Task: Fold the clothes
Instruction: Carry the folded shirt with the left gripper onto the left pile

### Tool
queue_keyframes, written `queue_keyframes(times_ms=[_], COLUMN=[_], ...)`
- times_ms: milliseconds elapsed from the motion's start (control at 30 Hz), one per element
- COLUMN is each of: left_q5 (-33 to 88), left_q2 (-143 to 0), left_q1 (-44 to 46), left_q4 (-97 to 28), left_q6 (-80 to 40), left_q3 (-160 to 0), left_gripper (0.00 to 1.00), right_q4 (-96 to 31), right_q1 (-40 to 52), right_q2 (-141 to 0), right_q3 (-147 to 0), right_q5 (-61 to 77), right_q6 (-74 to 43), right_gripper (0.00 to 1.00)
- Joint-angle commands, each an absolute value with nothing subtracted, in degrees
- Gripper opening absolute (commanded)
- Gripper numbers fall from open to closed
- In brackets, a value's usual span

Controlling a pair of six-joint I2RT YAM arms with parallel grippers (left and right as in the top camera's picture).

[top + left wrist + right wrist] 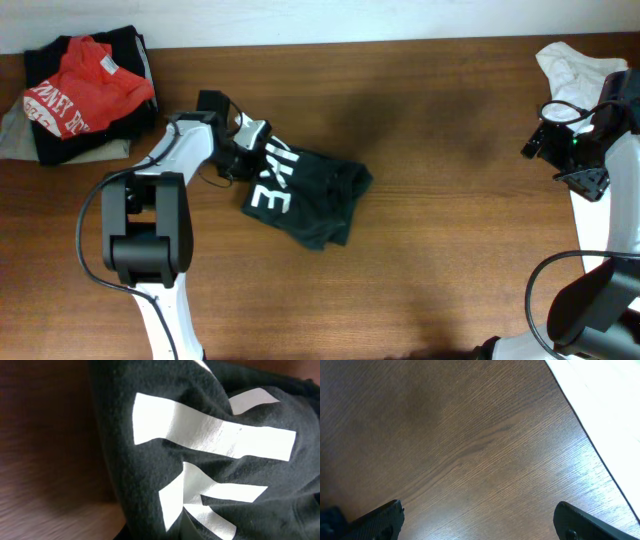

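Observation:
My left gripper carries the garment onto the red shirt (88, 90) next and releases it, since clothes lie stacked outward of the gripper and to its left in the overhead view.
A crumpled black garment (305, 195) with large white letters lies at the table's middle left. My left gripper (243, 150) is at its upper left edge. In the left wrist view the black fabric (150, 460) covers the right part, with bare wood at the left, and bunches to a pinched fold at the bottom centre. The fingers are hidden by cloth, and the gripper appears shut on the garment. My right gripper (540, 142) is far off at the right side. It is open and empty over bare wood, with both fingertips showing in the right wrist view (480, 520).
A pile of clothes with a red shirt (85, 90) on top of dark pieces sits at the back left corner. A white garment (575, 65) lies at the back right, behind my right arm. The edge (600, 460) of a white object on the table shows in the right wrist view.

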State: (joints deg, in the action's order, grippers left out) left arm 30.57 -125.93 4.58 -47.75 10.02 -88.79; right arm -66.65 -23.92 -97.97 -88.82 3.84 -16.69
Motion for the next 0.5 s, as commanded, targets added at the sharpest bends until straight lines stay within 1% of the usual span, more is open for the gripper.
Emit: queue_keyframes(times_ms=[0, 133, 233, 333, 467], left_q5=[17.2, 11.0, 10.4, 10.5, 10.4], left_q2=[-127.6, -127.6, -127.6, -127.6, -127.6], left_q1=[1.1, -1.3, -3.6, -6.1, -8.7], left_q4=[-49.4, -53.6, -54.9, -54.0, -49.7], left_q6=[9.9, 9.9, 9.9, 9.9, 9.8], left_q3=[-92.4, -103.3, -110.7, -114.4, -116.3], left_gripper=[0.01, 0.01, 0.01, 0.01, 0.0], right_q4=[-66.7, -66.7, -66.7, -66.7, -66.7], right_q1=[-24.1, -24.1, -24.1, -24.1, -24.1], right_q2=[-97.8, -97.8, -97.8, -97.8, -97.9], right_q3=[-89.1, -89.1, -89.1, -89.1, -89.1], right_q5=[2.7, 2.7, 2.7, 2.7, 2.7], right_q6=[-16.8, -16.8, -16.8, -16.8, -16.8], right_gripper=[0.99, 0.99, 0.99, 0.99, 0.99])
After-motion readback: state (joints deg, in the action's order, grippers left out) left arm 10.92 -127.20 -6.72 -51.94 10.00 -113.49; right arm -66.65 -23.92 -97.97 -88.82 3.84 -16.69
